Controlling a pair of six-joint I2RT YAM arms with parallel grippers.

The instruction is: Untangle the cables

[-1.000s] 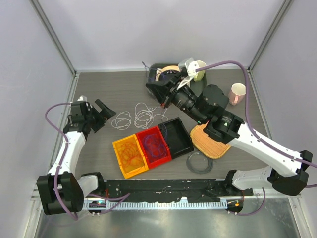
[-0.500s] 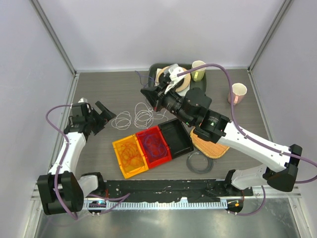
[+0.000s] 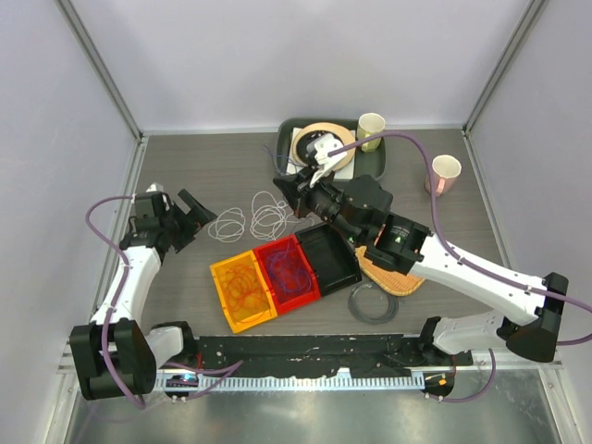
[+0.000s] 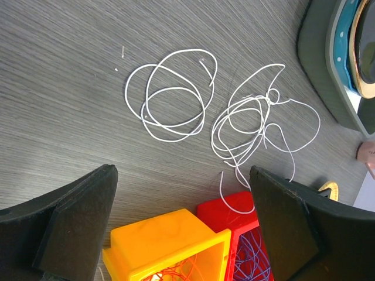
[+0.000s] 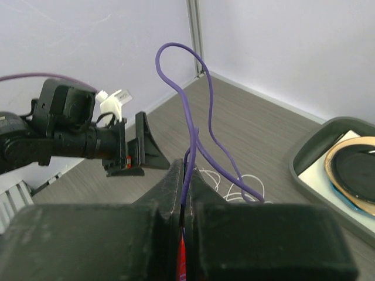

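Note:
My right gripper tilts downward next, moves back and down into the red bin (image 3: pixel 288 269), and releases the cable, since that bin already holds purple cable.
Two loose coils of white cable (image 3: pixel 227 223) (image 3: pixel 269 218) lie on the table behind the bins; in the left wrist view they show as a left coil (image 4: pixel 173 89) and a right coil (image 4: pixel 258 100). An orange cable lies in the yellow bin (image 3: pixel 242 289) and a purple cable in the red bin (image 3: pixel 288 269). My right gripper (image 3: pixel 286 190) hovers behind the bins and is shut on a purple cable (image 5: pixel 206 88) that loops up from the pinched fingertips (image 5: pixel 187 167). My left gripper (image 3: pixel 190 216) (image 4: pixel 181 172) is open and empty, left of the white coils.
A black bin (image 3: pixel 329 255) stands right of the red bin. A woven mat (image 3: pixel 388 270) and a clear ring (image 3: pixel 372 303) lie to the right. A dark tray (image 3: pixel 289 129) with a plate stands at the back, with cups (image 3: pixel 371 129) (image 3: pixel 444 173) nearby.
My right gripper has moved down with the purple cable, staying near the back tray. The left arm has barely moved.

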